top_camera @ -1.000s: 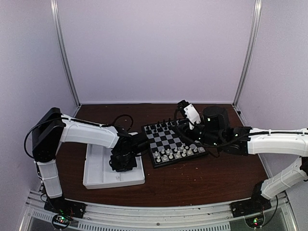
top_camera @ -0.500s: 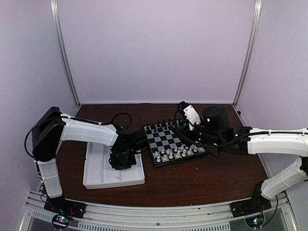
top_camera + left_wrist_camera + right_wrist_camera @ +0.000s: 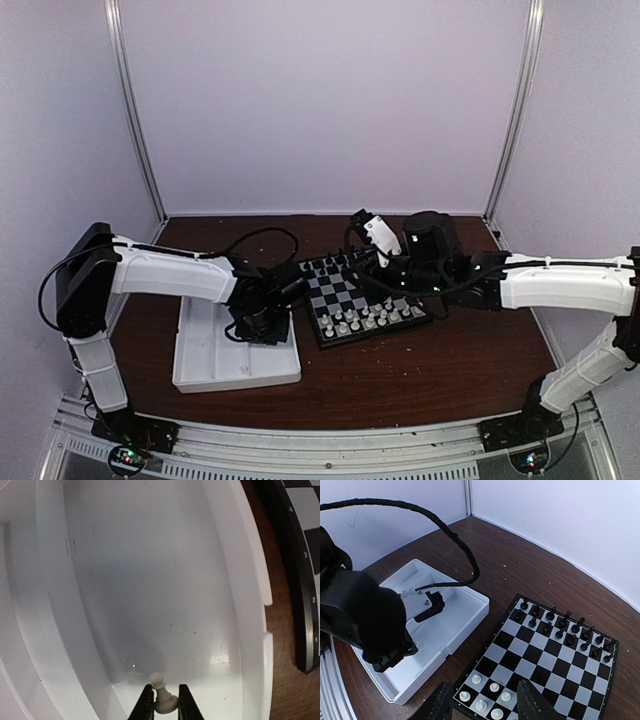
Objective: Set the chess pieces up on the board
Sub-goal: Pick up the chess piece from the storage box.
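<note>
My right gripper isn't holding anything. It needs to swing to the left in the top view, onto the white pawn (image 3: pixel 162 698) in my left gripper.
The chessboard (image 3: pixel 362 297) lies at the table's middle, with white chessmen (image 3: pixel 366 319) along its near rows and black ones at the far side. It also shows in the right wrist view (image 3: pixel 547 655) with white pieces (image 3: pixel 494 687) at its near corner. My left gripper (image 3: pixel 163 706) is shut on a white pawn (image 3: pixel 162 698) and holds it over the floor of the white tray (image 3: pixel 235 580). In the top view the left gripper (image 3: pixel 262 322) hangs over the tray's right end. My right gripper (image 3: pixel 485 700) is open and empty above the board.
The white compartmented tray (image 3: pixel 215 350) lies left of the board on the brown table (image 3: pixel 420 370). The left arm's black wrist (image 3: pixel 367 617) and its cable (image 3: pixel 440 527) hang over the tray. Pale walls close in the back and both sides.
The left gripper has moved up and right over the tray toward the board. The right arm has swung left, its wrist now over the board's far right part.
</note>
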Controlling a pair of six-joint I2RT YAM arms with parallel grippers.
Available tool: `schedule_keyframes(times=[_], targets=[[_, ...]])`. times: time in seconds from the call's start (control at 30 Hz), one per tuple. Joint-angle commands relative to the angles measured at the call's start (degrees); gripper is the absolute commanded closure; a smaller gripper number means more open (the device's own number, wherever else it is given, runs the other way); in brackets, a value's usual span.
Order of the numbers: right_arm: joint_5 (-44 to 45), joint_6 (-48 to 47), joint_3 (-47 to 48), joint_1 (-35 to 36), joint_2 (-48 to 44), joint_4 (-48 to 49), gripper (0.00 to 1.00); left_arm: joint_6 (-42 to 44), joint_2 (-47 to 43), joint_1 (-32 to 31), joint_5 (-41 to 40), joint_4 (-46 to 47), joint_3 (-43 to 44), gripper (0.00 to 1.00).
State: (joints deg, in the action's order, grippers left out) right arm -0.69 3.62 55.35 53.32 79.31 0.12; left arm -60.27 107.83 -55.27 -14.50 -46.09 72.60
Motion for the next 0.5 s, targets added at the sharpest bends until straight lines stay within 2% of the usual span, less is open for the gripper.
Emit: schedule_keyframes(times=[0.0,0.1,0.27,0.37,0.47], targets=[[-4.5,5.9,6.0,-0.7,3.8,-7.4,0.54,10.6,-8.7,0.7,0.5,9.8,-8.2,0.97],[-14.0,11.8,11.7,-3.3,10.3,-12.2,0.55,14.6,-14.7,1.7,2.5,17.1,-15.5,0.97],[-29.8,22.0,19.1,-5.0,19.7,-14.1,0.55,23.3,-24.2,1.8,6.0,29.0,-25.4,0.96],[-40.6,25.9,27.0,-4.8,26.1,-19.2,0.60,28.3,-28.6,1.7,8.1,33.1,-29.0,0.96],[-44.7,26.7,31.4,-4.0,29.1,-21.2,0.62,33.2,-32.1,1.8,11.4,36.3,-31.1,0.95]])
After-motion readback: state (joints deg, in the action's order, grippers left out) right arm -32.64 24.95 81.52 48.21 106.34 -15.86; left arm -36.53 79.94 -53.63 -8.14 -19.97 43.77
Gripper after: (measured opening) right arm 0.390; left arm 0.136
